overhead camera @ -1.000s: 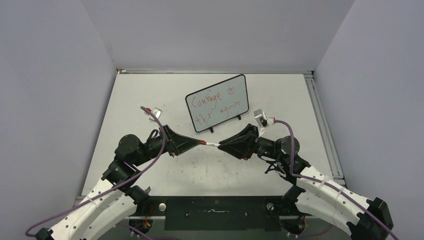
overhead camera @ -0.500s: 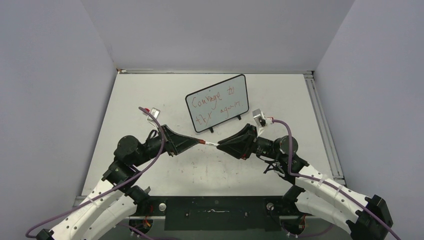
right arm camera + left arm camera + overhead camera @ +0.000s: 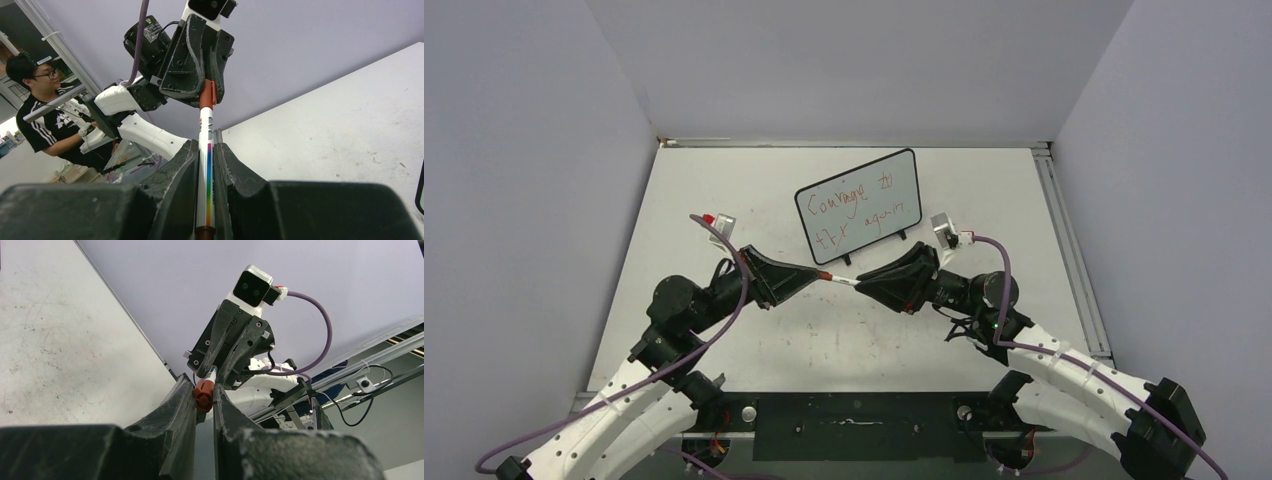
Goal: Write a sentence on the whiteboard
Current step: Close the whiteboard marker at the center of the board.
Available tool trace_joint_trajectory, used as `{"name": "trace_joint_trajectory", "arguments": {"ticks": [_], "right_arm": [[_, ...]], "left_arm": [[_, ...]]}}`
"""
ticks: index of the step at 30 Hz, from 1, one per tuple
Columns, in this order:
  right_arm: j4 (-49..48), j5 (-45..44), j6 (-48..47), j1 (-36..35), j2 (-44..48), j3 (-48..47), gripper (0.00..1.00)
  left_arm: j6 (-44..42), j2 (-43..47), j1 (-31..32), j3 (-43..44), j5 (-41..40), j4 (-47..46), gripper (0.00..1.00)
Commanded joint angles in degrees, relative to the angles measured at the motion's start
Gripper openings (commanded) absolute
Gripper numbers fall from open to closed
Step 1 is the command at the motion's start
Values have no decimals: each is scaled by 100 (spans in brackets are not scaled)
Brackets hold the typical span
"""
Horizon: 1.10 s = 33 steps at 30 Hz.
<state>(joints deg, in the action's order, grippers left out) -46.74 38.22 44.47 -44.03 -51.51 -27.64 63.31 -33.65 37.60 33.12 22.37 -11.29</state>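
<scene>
With the sentence (image 3: 854, 207) written, the capped marker in my right gripper goes toward the metal bar next, cap turned outward, then comes down to the table.
The whiteboard (image 3: 861, 205) stands upright on its two black feet at the middle of the table, with the sentence (image 3: 854, 207) on it in red, two lines reading roughly "Courage to try again". In front of it a white marker (image 3: 844, 281) with a rainbow stripe spans between my two grippers. My right gripper (image 3: 864, 284) is shut on the marker's barrel (image 3: 205, 165). My left gripper (image 3: 819, 272) is shut on the marker's red cap (image 3: 202, 394). The cap (image 3: 207, 95) sits on the marker's end.
A metal rail (image 3: 1069, 250) runs along the table's right edge. Grey walls close the back and both sides. A person (image 3: 42, 112) sits beyond the table in the right wrist view.
Both grippers, joined by the marker, have moved a little up the view toward the whiteboard and slightly left. The grip on cap and barrel is unchanged.
</scene>
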Motion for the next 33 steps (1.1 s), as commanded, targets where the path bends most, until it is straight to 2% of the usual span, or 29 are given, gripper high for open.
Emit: {"name": "trace_joint_trajectory", "arguments": {"ticks": [1,16,20,23,24,26,27,31,33], "right_arm": [[-476,-302,-50,-198,-16,-157,5],[-403,-444,-138,-263,13,-213,5],[-87,-517,-259,-264,159,-217,5],[492,-721,-463,-264,333,-247,5],[802,-844,-572,-270,418,-264,5],[1567,-1301,-826,-269,636,-299,5],[2051,-1537,-944,-269,783,-315,5],[4005,-2981,-1243,-255,1358,-315,5],[4711,-3694,-1242,-256,1548,-304,5]], "left_arm": [[-108,-129,407,-159,495,28,0],[-264,-290,1070,-226,100,-40,0],[-442,-246,1069,-113,-6,283,0],[-700,-188,945,139,-222,818,0],[-859,-186,843,271,-248,1054,10],[-1208,-200,597,585,-215,1666,45],[-1429,-210,492,760,-231,2102,55],[-2257,-73,103,1335,-629,3217,82],[-2545,-9,-64,1468,-786,3546,88]]}}
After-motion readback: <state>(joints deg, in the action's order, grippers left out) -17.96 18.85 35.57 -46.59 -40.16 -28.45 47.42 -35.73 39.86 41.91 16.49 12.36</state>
